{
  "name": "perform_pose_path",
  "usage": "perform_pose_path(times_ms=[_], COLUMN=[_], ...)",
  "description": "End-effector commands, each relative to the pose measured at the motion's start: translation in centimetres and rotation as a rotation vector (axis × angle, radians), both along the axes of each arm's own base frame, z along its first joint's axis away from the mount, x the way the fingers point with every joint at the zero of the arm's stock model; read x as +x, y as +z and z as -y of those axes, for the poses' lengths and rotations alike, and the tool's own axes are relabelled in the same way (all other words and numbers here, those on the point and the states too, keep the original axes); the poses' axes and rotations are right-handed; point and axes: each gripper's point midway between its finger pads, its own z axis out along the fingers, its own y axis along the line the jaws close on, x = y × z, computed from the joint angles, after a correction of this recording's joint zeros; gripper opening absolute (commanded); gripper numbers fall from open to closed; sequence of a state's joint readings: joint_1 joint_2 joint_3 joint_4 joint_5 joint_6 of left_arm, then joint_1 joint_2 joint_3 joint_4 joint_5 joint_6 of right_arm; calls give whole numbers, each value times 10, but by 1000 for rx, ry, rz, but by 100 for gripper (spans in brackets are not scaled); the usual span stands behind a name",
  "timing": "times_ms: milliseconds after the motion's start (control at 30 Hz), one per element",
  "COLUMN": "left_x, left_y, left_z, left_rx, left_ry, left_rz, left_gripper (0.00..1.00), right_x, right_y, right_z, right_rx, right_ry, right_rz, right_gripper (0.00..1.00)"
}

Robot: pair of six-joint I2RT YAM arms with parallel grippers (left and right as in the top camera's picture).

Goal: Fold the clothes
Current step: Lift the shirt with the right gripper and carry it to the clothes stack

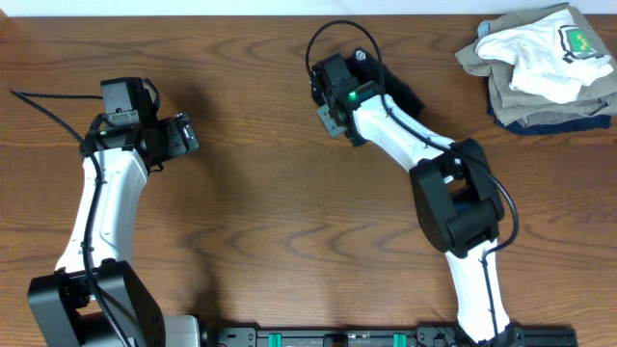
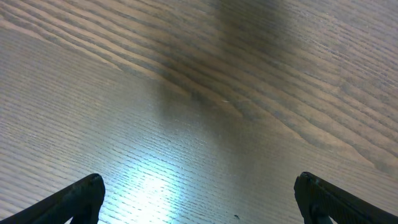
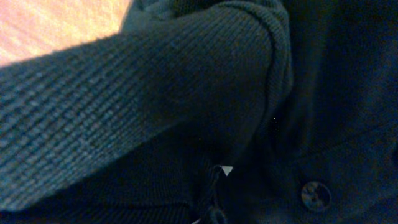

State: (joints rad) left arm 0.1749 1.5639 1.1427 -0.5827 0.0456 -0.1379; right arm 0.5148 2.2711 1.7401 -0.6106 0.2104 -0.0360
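Note:
The white garment (image 1: pixel 538 60) lies to my right gripper's right in the overhead view, so my right gripper will rise, carry the collar over that pile and release it.
The clothes, a black polo shirt (image 1: pixel 407 98), show only as a dark patch beside my right arm near the table's far middle; most of the shirt is hidden under that arm. In the right wrist view its ribbed collar (image 3: pixel 124 106) and a button (image 3: pixel 315 194) fill the frame. My right gripper (image 1: pixel 337 96) is pressed into this fabric and shut on it, its fingers buried in the cloth. At the left my left gripper (image 1: pixel 183 135) hangs over bare wood, and both fingertips (image 2: pixel 81 199) stand wide open with nothing between them.
A pile of other garments lies at the far right corner: a white one with a green crest (image 1: pixel 549 53) on top of khaki and navy folded pieces (image 1: pixel 540 114). A black cable (image 1: pixel 43 101) runs in from the left edge.

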Motion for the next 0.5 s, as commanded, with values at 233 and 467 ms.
perform_pose_path(times_ms=[233,467], left_x=[-4,-4], left_y=[-6,-6], left_z=[-2,-2], left_rx=[-6,-6], left_ry=[15,15], left_rz=[-19,-19], left_gripper=[98,98], right_x=[10,21], right_y=[184,252], right_z=[44,119], right_rx=[120,135], right_ry=[-72,-195], right_rz=[246,396], right_gripper=[1,1])
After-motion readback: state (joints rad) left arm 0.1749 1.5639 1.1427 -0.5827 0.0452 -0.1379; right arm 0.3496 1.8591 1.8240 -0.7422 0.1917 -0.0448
